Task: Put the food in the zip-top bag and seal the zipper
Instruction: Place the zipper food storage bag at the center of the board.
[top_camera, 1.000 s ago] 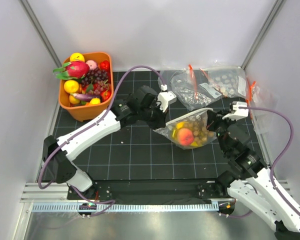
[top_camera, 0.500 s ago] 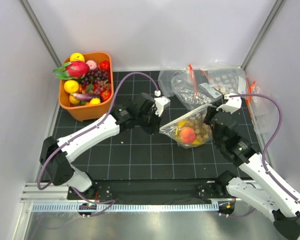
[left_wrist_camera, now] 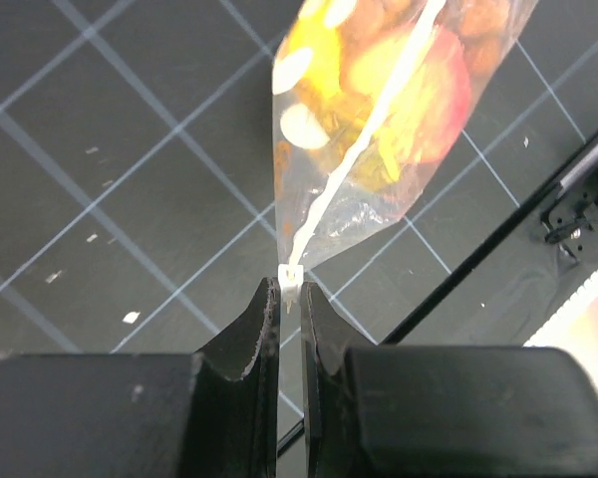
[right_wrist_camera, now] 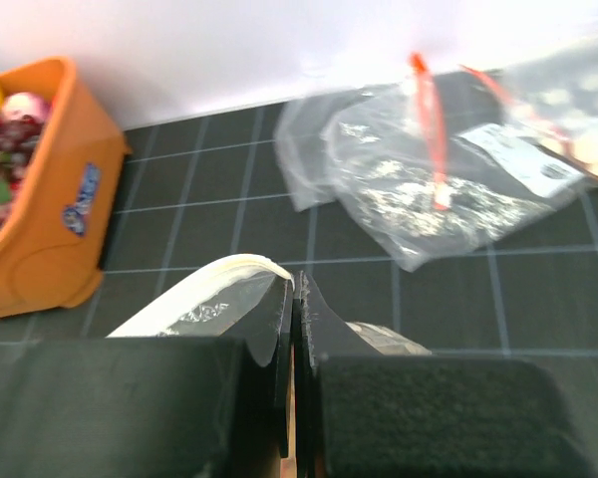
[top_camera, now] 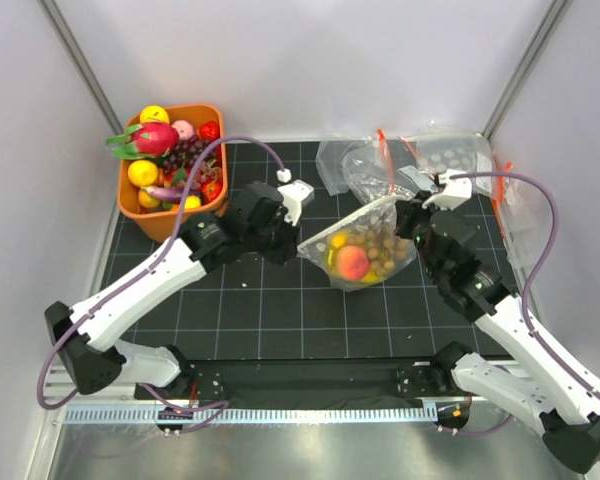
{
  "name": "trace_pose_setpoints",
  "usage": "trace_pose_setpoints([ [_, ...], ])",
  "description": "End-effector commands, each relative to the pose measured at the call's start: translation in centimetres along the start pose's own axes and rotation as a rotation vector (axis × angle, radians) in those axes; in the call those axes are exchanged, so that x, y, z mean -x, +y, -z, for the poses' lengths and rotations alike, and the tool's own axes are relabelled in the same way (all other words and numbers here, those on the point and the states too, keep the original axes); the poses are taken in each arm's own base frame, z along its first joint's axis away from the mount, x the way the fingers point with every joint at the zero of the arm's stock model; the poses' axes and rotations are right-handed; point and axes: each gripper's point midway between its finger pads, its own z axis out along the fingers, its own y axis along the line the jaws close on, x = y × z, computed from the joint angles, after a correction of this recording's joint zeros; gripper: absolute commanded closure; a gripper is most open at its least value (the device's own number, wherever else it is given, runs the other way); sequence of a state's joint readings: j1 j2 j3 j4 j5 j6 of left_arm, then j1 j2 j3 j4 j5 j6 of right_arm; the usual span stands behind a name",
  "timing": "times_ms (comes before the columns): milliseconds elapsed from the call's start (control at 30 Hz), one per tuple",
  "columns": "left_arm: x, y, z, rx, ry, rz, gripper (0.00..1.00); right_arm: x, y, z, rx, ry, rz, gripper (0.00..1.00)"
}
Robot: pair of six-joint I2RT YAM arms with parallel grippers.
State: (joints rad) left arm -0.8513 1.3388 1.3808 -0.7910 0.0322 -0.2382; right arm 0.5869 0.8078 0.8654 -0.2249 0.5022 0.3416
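Observation:
Next, my right gripper carries the filled bag left in the top view to the open mat (top_camera: pixel 252 272) (right_wrist_camera: pixel 130 289) beside the orange basket and releases the bag's edge.
The clear zip-top bag (top_camera: pixel 365 250) hangs above the black mat between my two grippers. Inside it show the pink-orange peach (top_camera: pixel 352 263), the yellow banana bunch (top_camera: pixel 332 246) and the brown round balls (top_camera: pixel 382 248). My left gripper (top_camera: pixel 298 244) is shut on the bag's left corner. In the left wrist view its jaws (left_wrist_camera: pixel 290 287) pinch the white end of the zipper (left_wrist_camera: pixel 354 164), and the bag (left_wrist_camera: pixel 379 110) hangs beyond them. My right gripper (top_camera: pixel 408 215) is shut on the bag's right top edge. In the right wrist view its jaws (right_wrist_camera: pixel 296 286) are closed on the pale bag edge (right_wrist_camera: pixel 194 289).
An orange basket (top_camera: pixel 165 222) at the back left holds other toy fruit, among them a magenta dragon fruit (top_camera: pixel 155 137) and dark grapes (top_camera: pixel 188 155). Several spare clear bags (top_camera: pixel 385 180) with red strips lie at the back right, also in the right wrist view (right_wrist_camera: pixel 429 174).
Both grippers have carried the bag to the left and slightly away from the arm bases. The bag stays stretched between them with the fruit inside.

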Motion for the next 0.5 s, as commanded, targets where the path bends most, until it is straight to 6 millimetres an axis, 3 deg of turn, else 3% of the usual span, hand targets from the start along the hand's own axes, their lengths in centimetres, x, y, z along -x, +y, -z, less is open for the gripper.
trace_pose_setpoints([
  [0, 1.1, 2.4, 3.3, 0.109, -0.058, 0.069, 1.00, 2.7, 4.5, -1.3, 0.167, -0.031, -0.031, 0.99],
  [167, -0.7, 7.7, 2.9, 0.222, -0.037, 0.305, 1.00, 1.3, 8.0, -4.5, 0.250, 0.026, -0.053, 0.99],
  [233, -1.5, 10.7, 3.8, 0.271, -0.065, 0.406, 1.00, -0.4, 9.8, -6.5, 0.288, 0.081, -0.056, 0.99],
  [300, -1.5, 13.5, 5.1, 0.335, -0.124, 0.501, 1.00, 0.1, 12.1, -7.7, 0.355, 0.072, -0.087, 0.99],
  [367, -1.7, 14.7, 6.2, 0.363, -0.169, 0.541, 1.00, -2.0, 13.6, -9.7, 0.378, 0.130, -0.110, 0.99],
  [433, -1.8, 15.4, 6.9, 0.359, -0.195, 0.579, 1.00, -1.6, 15.7, -10.5, 0.441, 0.128, -0.143, 0.99],
  [467, -1.8, 15.6, 7.2, 0.362, -0.211, 0.585, 1.00, -3.0, 16.4, -11.6, 0.444, 0.158, -0.152, 0.99],
])
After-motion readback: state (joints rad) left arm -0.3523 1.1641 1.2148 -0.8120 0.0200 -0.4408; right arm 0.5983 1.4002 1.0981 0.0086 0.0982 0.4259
